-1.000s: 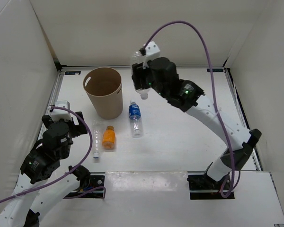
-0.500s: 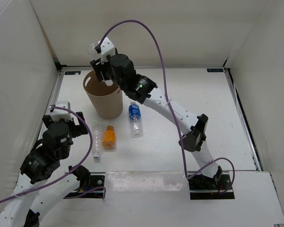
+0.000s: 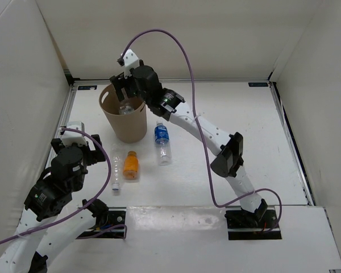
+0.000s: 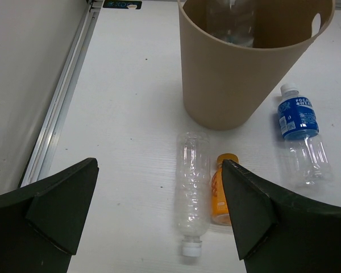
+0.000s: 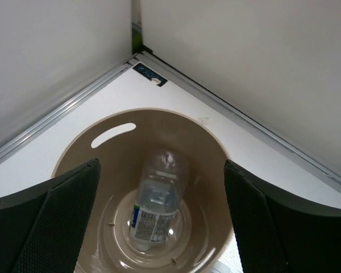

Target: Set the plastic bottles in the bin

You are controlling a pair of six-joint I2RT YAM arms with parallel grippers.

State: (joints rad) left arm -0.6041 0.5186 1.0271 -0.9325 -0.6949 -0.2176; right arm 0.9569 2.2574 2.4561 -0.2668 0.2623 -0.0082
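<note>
My right gripper will next swing right in the top view to the blue-label bottle, which is below and that way, and go down onto its blue label.
The tan bin stands at the back left of the table. My right gripper hovers over its mouth, open, with nothing between the fingers. Below it a clear bottle with a pale label is still falling into the bin. Three bottles lie on the table in front of the bin: a blue-label one, a short orange one and a slim clear one. My left gripper is open, hanging near the slim clear bottle and the orange bottle.
White walls enclose the table on three sides. A metal rail runs along the left edge. My right arm stretches diagonally across the table, elbow to the right of the bottles, with a purple cable looping above it.
My right arm swung left from mid-table to above the bin. Its jaws opened and the pale-label bottle dropped into the bin. The left arm stayed still.
</note>
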